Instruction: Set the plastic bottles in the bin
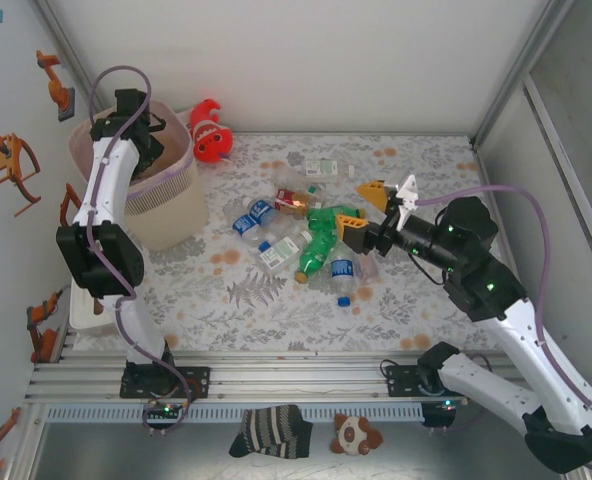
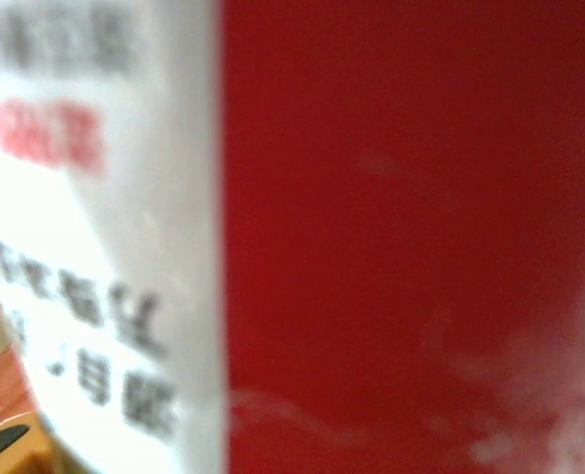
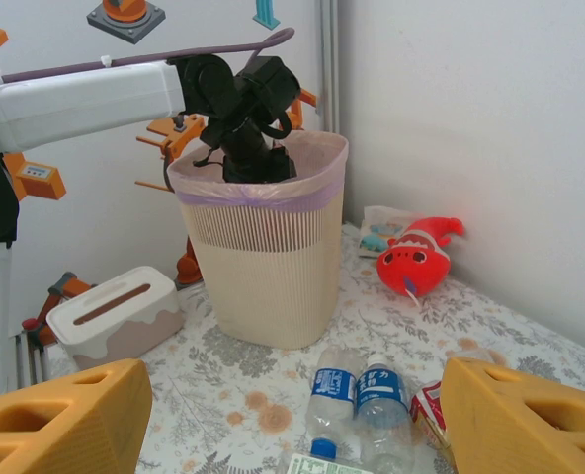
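My left gripper is already within the bin's lined rim, so next it will lower the red and white labelled bottle deeper into the bin's open inside below and release it.
The bin [image 1: 176, 215] stands at the back left, pale and ribbed, with a lilac liner at its rim [image 3: 273, 267]. My left gripper [image 1: 144, 148] reaches down into its mouth [image 3: 256, 163]. A red and white bottle label [image 2: 391, 227] presses blurred against the left wrist camera, so the gripper seems shut on that bottle. Plastic bottles lie heaped mid-table: green ones [image 1: 323, 230], clear blue-labelled ones [image 1: 251, 218] [image 3: 332, 390], a red-labelled one [image 1: 294, 200]. My right gripper [image 1: 364, 208] hovers over the heap's right side, open, its orange fingers [image 3: 65, 415] wide apart with nothing between them.
A red-orange fish plush [image 1: 211, 135] lies right of the bin by the back wall [image 3: 418, 259]. A white tissue box [image 3: 110, 316] sits in front of the bin. Walls close in on the left, back and right.
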